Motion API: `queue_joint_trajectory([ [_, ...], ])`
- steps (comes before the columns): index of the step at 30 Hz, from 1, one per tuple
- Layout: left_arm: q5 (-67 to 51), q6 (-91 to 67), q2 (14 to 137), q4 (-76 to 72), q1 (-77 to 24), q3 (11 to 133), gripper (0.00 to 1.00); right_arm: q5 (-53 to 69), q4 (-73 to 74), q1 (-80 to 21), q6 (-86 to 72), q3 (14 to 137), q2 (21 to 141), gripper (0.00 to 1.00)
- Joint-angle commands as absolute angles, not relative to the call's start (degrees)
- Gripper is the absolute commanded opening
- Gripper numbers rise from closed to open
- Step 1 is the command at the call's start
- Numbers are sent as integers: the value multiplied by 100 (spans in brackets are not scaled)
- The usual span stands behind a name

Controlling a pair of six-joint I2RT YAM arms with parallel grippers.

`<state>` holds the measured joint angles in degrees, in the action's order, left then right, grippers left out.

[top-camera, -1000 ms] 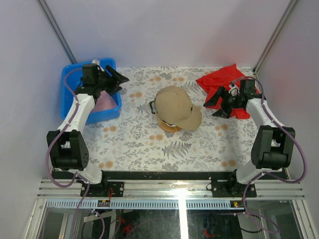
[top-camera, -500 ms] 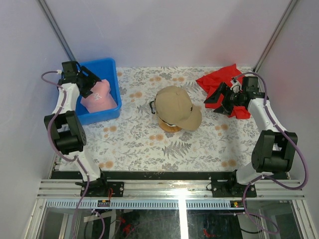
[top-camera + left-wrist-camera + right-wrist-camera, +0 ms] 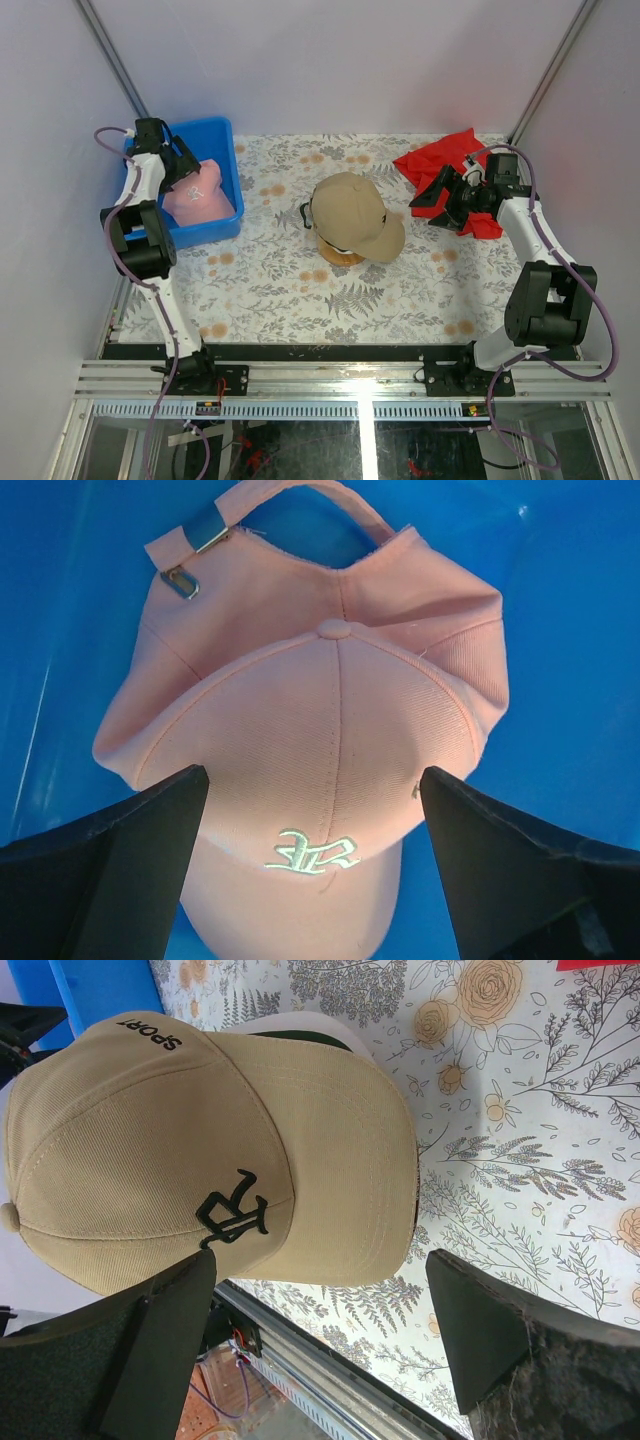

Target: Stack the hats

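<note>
To get to the pink hat point(image 3: 200, 196), my left gripper will lower to the front of the hat's top by the white mark first, then close there.
The pink hat point(image 3: 200, 196) lies in the blue bin point(image 3: 215, 132), white mark up. In the left wrist view the pink hat point(image 3: 320, 720) fills the middle. My left gripper point(image 3: 177, 165) hangs over the bin's left side, open and empty, just above the hat point(image 3: 315, 865). The tan hat point(image 3: 355, 213) sits on top of the wooden stand point(image 3: 340, 256) at mid-table, and a white edge and a dark green edge point(image 3: 318, 1046) show under it. My right gripper point(image 3: 437, 206) is open and empty to the right of the tan hat point(image 3: 190, 1140), apart from it point(image 3: 320, 1345).
A red cloth point(image 3: 440, 160) lies at the back right, partly under my right arm. The blue bin point(image 3: 570, 680) walls surround the pink hat. The floral tablecloth point(image 3: 300, 290) covers the table.
My left arm has swung left and back, from over the bin's right side to its left side, uncovering the pink hat. My right gripper shifted slightly, then held still.
</note>
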<state>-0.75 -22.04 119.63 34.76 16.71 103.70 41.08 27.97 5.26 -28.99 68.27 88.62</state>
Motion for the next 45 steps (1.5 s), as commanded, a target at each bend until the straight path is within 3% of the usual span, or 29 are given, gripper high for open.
queue_joint_trajectory([
  [1, -49, -1540, 12293, 3643, 1666, 10768, 88, 4078, 2777, 534, -2944, 6935, 8705, 92],
  [8, -287, -1192, 12562, 3690, 1583, 10844, 90, 4078, 2779, 536, -2961, 6905, 8760, 92],
  [11, -292, -1193, 12673, 3721, 1550, 10828, 84, 4095, 2750, 536, -2996, 6921, 8787, 92],
  [15, -222, -1279, 12755, 3723, 1521, 10805, 41, 4112, 2729, 534, -3039, 6968, 8806, 92],
  [21, -337, -1415, 12679, 3637, 1526, 10659, 1, 4113, 2703, 530, -3068, 6987, 8807, 91],
  [35, -1310, -2712, 10851, 3298, 1615, 9992, 0, 4263, 2471, 527, -3206, 7020, 8767, 89],
  [45, -1801, -3553, 9947, 3467, 1724, 10449, 0, 4474, 2225, 459, -3308, 7107, 8689, 88],
])
